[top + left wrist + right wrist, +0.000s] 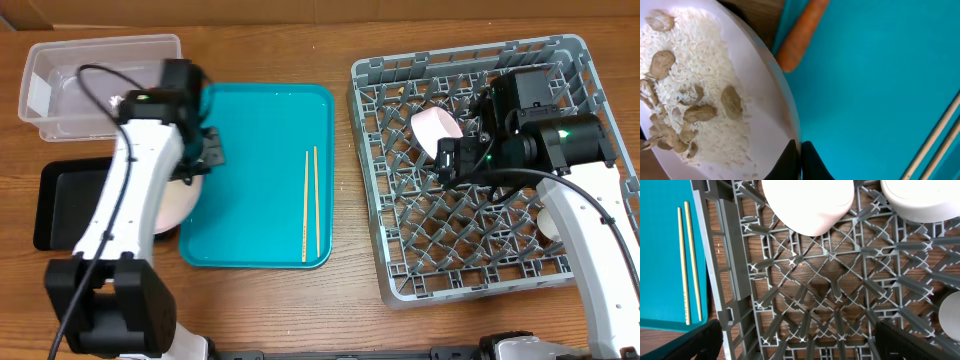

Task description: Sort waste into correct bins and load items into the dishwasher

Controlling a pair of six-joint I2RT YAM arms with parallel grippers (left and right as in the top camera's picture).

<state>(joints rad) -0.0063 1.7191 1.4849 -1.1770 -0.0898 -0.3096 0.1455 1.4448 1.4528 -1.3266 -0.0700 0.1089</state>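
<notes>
The robot should next tip its left gripper over the black tray to empty the plate of rice and shells, then swing toward the rack [400, 270] and let go of the plate on top of the chopsticks.
My left gripper [801, 161] is shut on the rim of the round white plate [757, 107], which carries white rice and tan shells [695, 112]. In the overhead view the plate [178, 208] sits at the left edge of the teal tray [260, 120], under my left gripper [197, 160]. An orange carrot [801, 35] lies on the teal tray beside the plate. Two chopsticks [310, 205] lie on the tray. My right gripper [800, 347] is wide open and empty above the grey dish rack [400, 270]. A pink bowl [436, 130] lies in the rack.
The clear tub [100, 50] stands at the back left and the black tray [55, 205] lies left of the plate. In the right wrist view the rack holds the pink bowl [810, 205], a second bowl [920, 200] and a white cup [951, 314].
</notes>
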